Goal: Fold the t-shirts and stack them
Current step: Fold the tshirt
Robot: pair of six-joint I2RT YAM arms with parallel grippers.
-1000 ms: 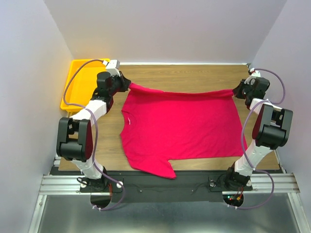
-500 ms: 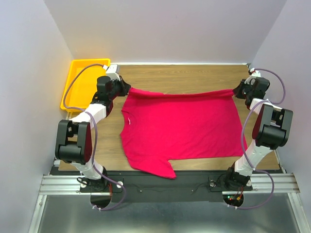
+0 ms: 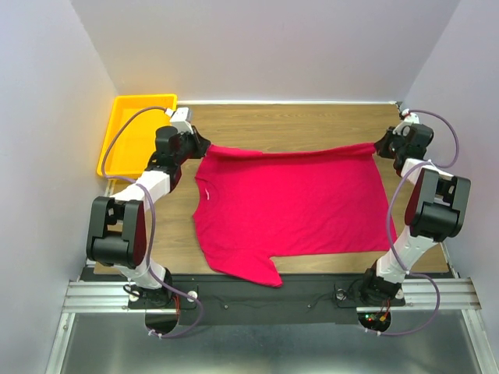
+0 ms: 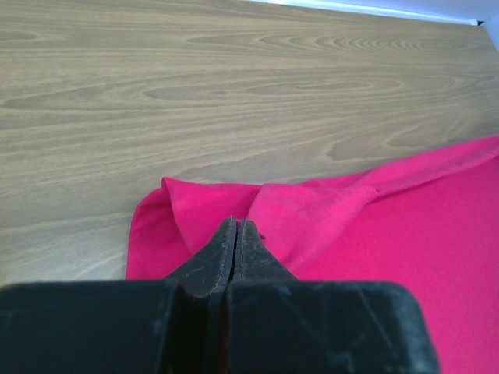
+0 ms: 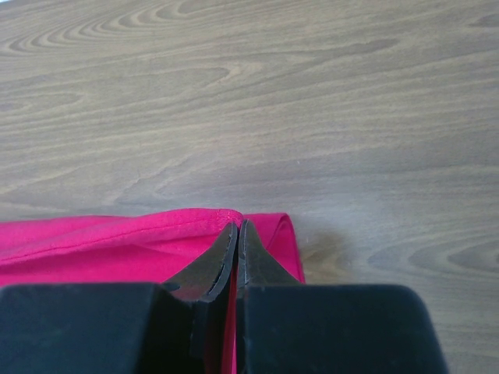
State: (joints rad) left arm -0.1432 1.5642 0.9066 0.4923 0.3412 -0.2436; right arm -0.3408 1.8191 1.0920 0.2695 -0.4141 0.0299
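Note:
The t-shirt's hem stands raised, so next my right gripper will move back and down to release it onto the red fabric (image 3: 368,159) (image 5: 175,254), which is below and back of its fingers.
The crimson-red t-shirt (image 3: 288,206) lies spread over the wooden table (image 3: 296,125), collar to the left and one sleeve (image 3: 253,269) at the near edge. Its far edge is stretched between both grippers. My left gripper (image 3: 204,146) is shut on the far left corner, and in the left wrist view its jaws (image 4: 236,224) are pressed together over bunched red fabric (image 4: 327,210). At the far right corner, my right gripper (image 3: 377,146) is shut on the hem. The right wrist view shows its tips (image 5: 238,226) pinching the t-shirt's folded edge (image 5: 117,234).
A yellow plastic tray (image 3: 132,144) sits at the far left, just beyond the left arm. Walls close in the table on the left, right and back. Bare wood shows beyond the shirt's far edge.
My left gripper has drawn the shirt's far left corner slightly toward the near side, so the far edge now runs straighter. The right arm has not moved.

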